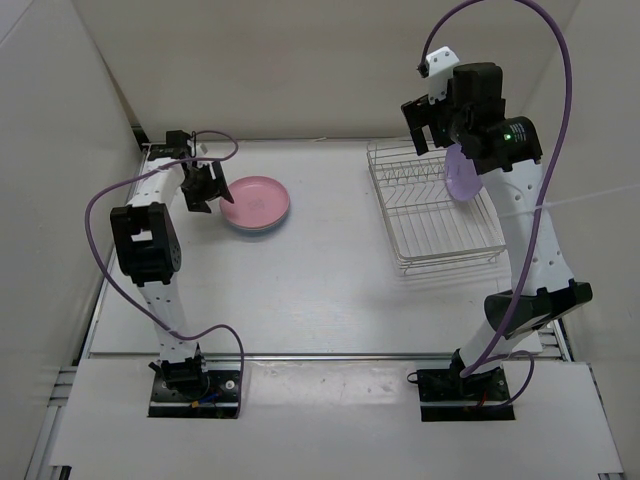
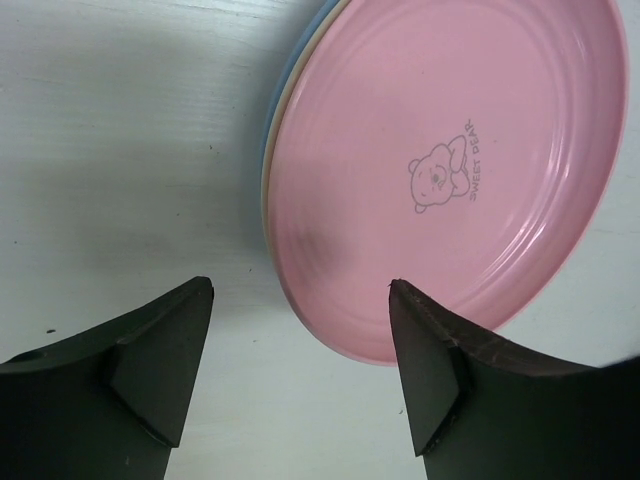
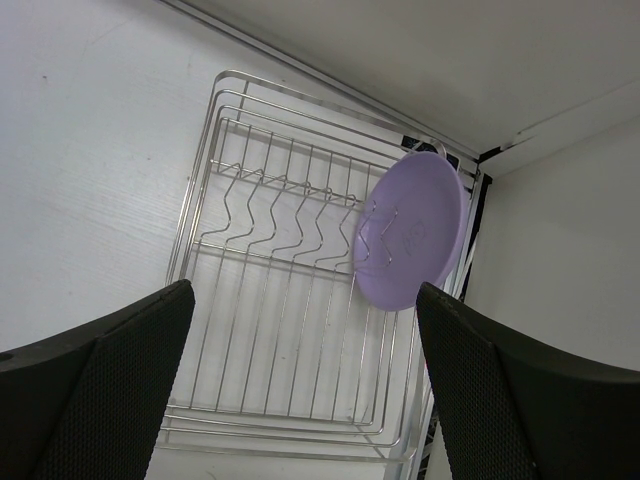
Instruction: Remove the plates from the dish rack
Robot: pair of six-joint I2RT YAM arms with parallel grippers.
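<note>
My right gripper goes down and to the right in the top view next, around the upper rim of the purple plate, because the plate stands on edge.
A pink plate (image 1: 255,200) lies flat at the back left of the table, on top of a stack. In the left wrist view the pink plate (image 2: 450,170) has a cream plate's edge (image 2: 267,200) and a light blue plate's edge (image 2: 300,45) showing beneath it. My left gripper (image 1: 205,187) is open just left of the stack, its fingers (image 2: 300,285) wide apart and empty. A purple plate (image 3: 412,238) stands on edge at one end of the wire dish rack (image 3: 290,330). My right gripper (image 3: 305,288) hovers open above the rack (image 1: 430,215), holding nothing.
White walls (image 1: 60,150) close the table in on the left, back and right. The rack sits close to the right wall. Purple cables (image 1: 560,60) loop off both arms. The arm bases (image 1: 195,385) stand at the near edge.
</note>
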